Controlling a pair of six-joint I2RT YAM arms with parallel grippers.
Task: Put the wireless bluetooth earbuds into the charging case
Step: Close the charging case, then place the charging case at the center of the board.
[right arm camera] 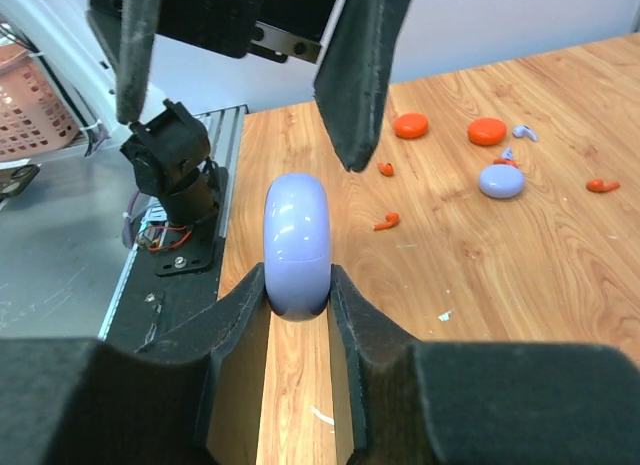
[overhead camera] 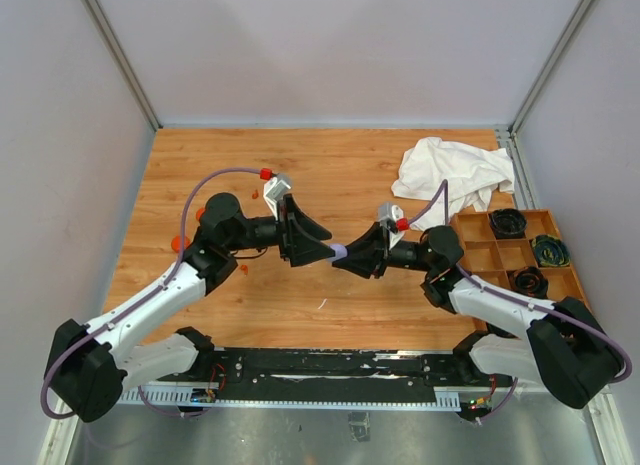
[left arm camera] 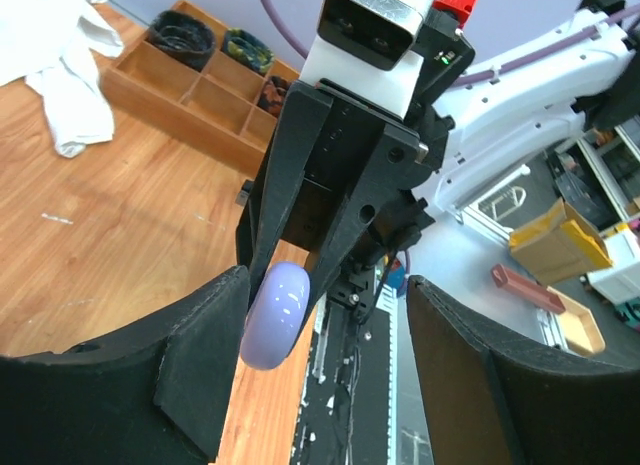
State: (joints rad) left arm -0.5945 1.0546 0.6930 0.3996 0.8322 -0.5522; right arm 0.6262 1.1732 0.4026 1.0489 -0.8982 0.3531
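The robot's right gripper will next carry the case (right arm camera: pixel 297 247) away from the left gripper, tilting and going down onto the wood, where the tabletop is bare.
My right gripper (right arm camera: pixel 297 285) is shut on a closed lavender charging case (right arm camera: pixel 297 247) and holds it edge-up above the table. It also shows in the top view (overhead camera: pixel 339 252). My left gripper (left arm camera: pixel 330 365) is open, facing the right one. The case (left arm camera: pixel 277 315) sits between its jaws, close beside the left finger (left arm camera: pixel 200 365) and well apart from the other. Tiny earbuds lie on the wood: orange-red ones (right arm camera: pixel 387 222) (right arm camera: pixel 602 185) and a lavender one (right arm camera: pixel 524 133).
Two orange-red discs (right arm camera: pixel 487 131) and a lavender disc (right arm camera: pixel 501 181) lie among the earbuds. A white cloth (overhead camera: pixel 452 172) lies at the back right. A wooden compartment tray (overhead camera: pixel 478 255) with coiled cables stands at the right edge.
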